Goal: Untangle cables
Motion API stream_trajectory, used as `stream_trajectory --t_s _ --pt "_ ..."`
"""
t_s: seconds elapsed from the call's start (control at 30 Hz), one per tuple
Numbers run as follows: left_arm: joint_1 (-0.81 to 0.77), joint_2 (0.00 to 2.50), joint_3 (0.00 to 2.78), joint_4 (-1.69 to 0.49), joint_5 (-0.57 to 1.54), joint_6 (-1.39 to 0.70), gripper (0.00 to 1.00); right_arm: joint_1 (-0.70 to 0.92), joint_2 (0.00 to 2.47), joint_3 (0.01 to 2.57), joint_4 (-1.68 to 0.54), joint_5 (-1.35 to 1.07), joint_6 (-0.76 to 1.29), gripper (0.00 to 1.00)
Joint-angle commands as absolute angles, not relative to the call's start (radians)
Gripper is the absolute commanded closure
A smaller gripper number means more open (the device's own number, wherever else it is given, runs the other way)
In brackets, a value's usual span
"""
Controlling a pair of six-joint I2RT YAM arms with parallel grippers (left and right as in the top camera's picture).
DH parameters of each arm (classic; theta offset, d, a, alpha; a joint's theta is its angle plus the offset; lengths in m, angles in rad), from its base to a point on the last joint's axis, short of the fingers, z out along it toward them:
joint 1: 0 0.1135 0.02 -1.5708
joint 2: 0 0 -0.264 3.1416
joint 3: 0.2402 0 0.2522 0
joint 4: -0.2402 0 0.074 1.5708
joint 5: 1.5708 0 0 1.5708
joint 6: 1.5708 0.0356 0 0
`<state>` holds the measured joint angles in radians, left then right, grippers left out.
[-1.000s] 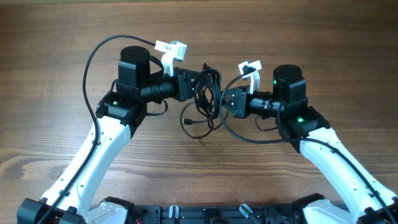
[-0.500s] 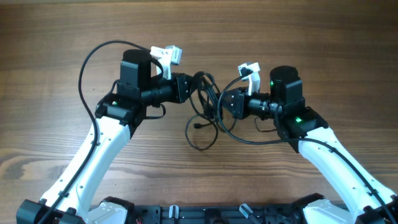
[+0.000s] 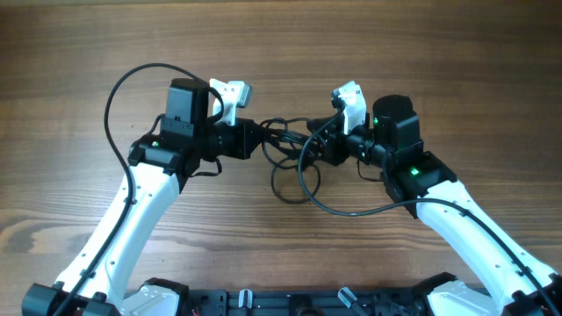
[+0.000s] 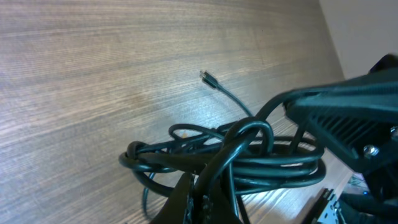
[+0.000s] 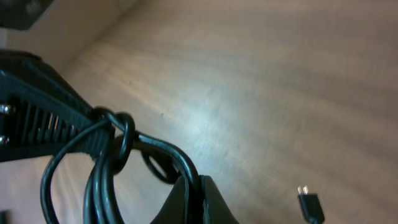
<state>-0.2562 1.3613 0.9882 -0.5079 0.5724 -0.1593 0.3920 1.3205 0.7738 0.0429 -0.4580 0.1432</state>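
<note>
My right gripper has the clamped cord point(image 3: 317, 147) point(image 5: 195, 190) between its fingers with the loop hanging below, so next it should lift up and outward, tilt its fingers upward and release the cord.
The cables point(image 3: 288, 140) are a knotted bundle of thin black cords held above the wooden table between my two grippers; one loop hangs down toward the table. My left gripper point(image 3: 262, 139) is shut on the bundle's left side. The left wrist view shows the coiled cables point(image 4: 249, 155) pinched in its jaws point(image 4: 208, 193) and a loose plug end point(image 4: 208, 78) beyond. My right gripper point(image 3: 321, 142) is shut on the bundle's right side. The right wrist view shows a knot point(image 5: 118, 127) and a cord clamped in its jaws point(image 5: 193, 190), with a small plug point(image 5: 310, 202) hanging at the lower right.
Thicker black arm wires arc beside each arm, one at the left point(image 3: 118, 88) and one below the right gripper point(image 3: 351, 206). The wooden table point(image 3: 457, 53) lies under everything.
The left gripper has moved toward the front and pulled away from the right one, stretching the bundle out sideways. The hanging loop has shifted and the cords sit more horizontal than before.
</note>
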Motion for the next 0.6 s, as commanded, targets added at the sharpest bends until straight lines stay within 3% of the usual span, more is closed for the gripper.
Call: stream_trajectory --t_s 0.0,0.3,0.47,0.57 --pt "-0.212 1.364 0.982 -0.545 0.45 -0.082 0.96 0.348 1.319 0.791 0.155 -0.199 0.04 0.96" --pt "-0.212 1.375 0.982 -0.546 0.42 -0.081 0.96 0.346 1.319 0.791 0.409 -0.105 0.047 0.96" --pt "-0.212 1.375 0.982 -0.551 0.406 -0.082 0.96 0.334 1.319 0.791 0.523 0.012 0.281 0.96" --pt "-0.212 1.375 0.982 -0.556 0.372 -0.082 0.96 0.301 1.319 0.791 0.586 -0.038 0.71 0.96"
